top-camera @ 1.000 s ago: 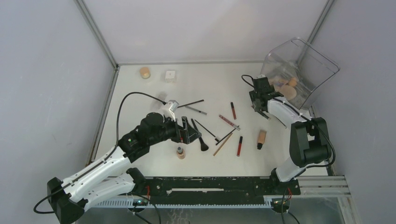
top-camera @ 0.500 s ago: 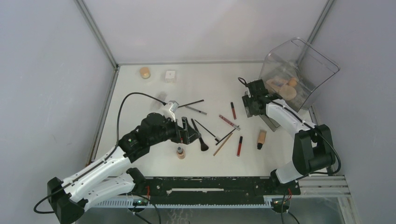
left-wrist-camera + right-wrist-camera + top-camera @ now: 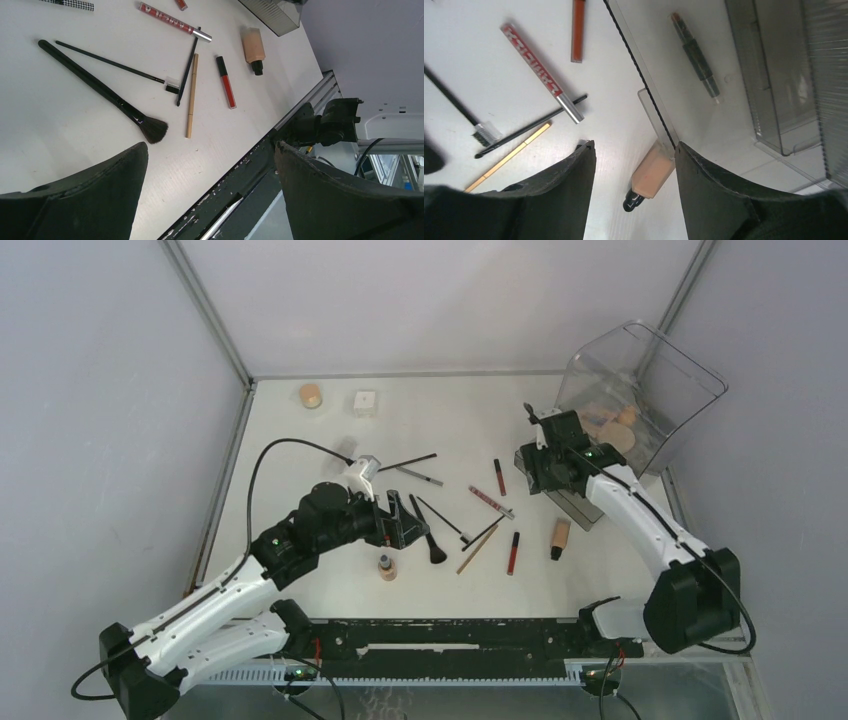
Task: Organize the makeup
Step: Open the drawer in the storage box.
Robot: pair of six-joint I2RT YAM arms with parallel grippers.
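Observation:
My right gripper will next move back past the drawer and down onto the tan bottle's body (image 3: 560,535) (image 3: 652,174), because that is below the gripper and closer to my base.
The makeup lies scattered mid-table: a fat black brush (image 3: 100,90), a thin spoolie brush (image 3: 115,62), a gold pencil (image 3: 192,95), a red lip tube (image 3: 226,89) and a red tube with a silver cap (image 3: 541,72). A tan bottle (image 3: 651,172) lies beside the pulled-out clear drawer (image 3: 575,502), which holds a dark pencil (image 3: 696,52). My left gripper (image 3: 403,520) hovers open near the fat brush, holding nothing. My right gripper (image 3: 545,468) is open above the drawer's edge, with the tan bottle showing beyond its fingers (image 3: 635,144).
The smoky clear organizer box (image 3: 650,380) stands at the back right with beige items inside. A round beige compact (image 3: 311,395) and a white cube jar (image 3: 365,403) sit at the back left. A small bottle (image 3: 386,566) stands near the front rail (image 3: 450,635).
The right arm's elbow has swung out to the right while its gripper stayed by the drawer, jaws narrowing a little. The left arm has not moved.

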